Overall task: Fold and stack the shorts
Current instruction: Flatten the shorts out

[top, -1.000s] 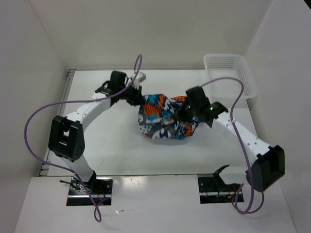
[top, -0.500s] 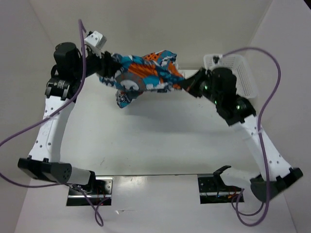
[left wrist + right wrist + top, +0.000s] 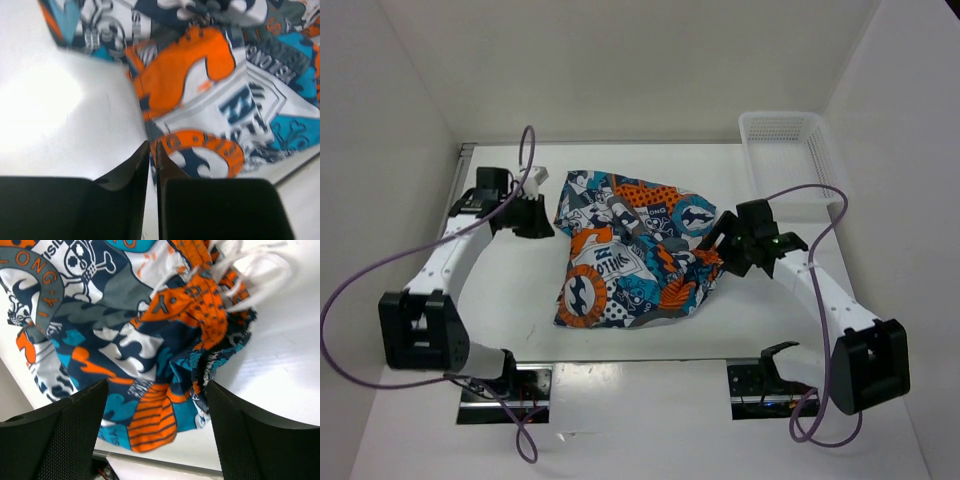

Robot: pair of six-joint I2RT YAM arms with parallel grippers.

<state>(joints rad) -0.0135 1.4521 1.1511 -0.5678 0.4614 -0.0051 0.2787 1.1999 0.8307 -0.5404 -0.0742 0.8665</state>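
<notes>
The bunched fold of the waistband's near end (image 3: 716,275) (image 3: 198,387) lies below and toward the base. My right gripper draws back next and lowers its open fingers astride it.
The shorts (image 3: 630,255), printed in orange, teal, white and black, lie loosely spread and rumpled in the middle of the white table. My left gripper (image 3: 542,225) sits just off their upper left edge. In the left wrist view its fingertips (image 3: 152,144) are nearly together, a thin slit with nothing in it, and the shorts (image 3: 200,75) lie ahead. My right gripper (image 3: 718,243) hovers at the shorts' right edge. There the jaws (image 3: 156,385) stand wide open over the bunched waistband (image 3: 210,315) and white drawstring (image 3: 250,270), gripping nothing.
A white mesh basket (image 3: 790,150) stands at the back right corner of the table. White walls close in the left, back and right sides. The table's front edge (image 3: 640,361) runs just below the shorts, with the arm bases beyond it.
Both arms came down from the raised, stretched position at the back. The shorts dropped out of both grippers and now lie spread on the table. The right jaws opened wide.
</notes>
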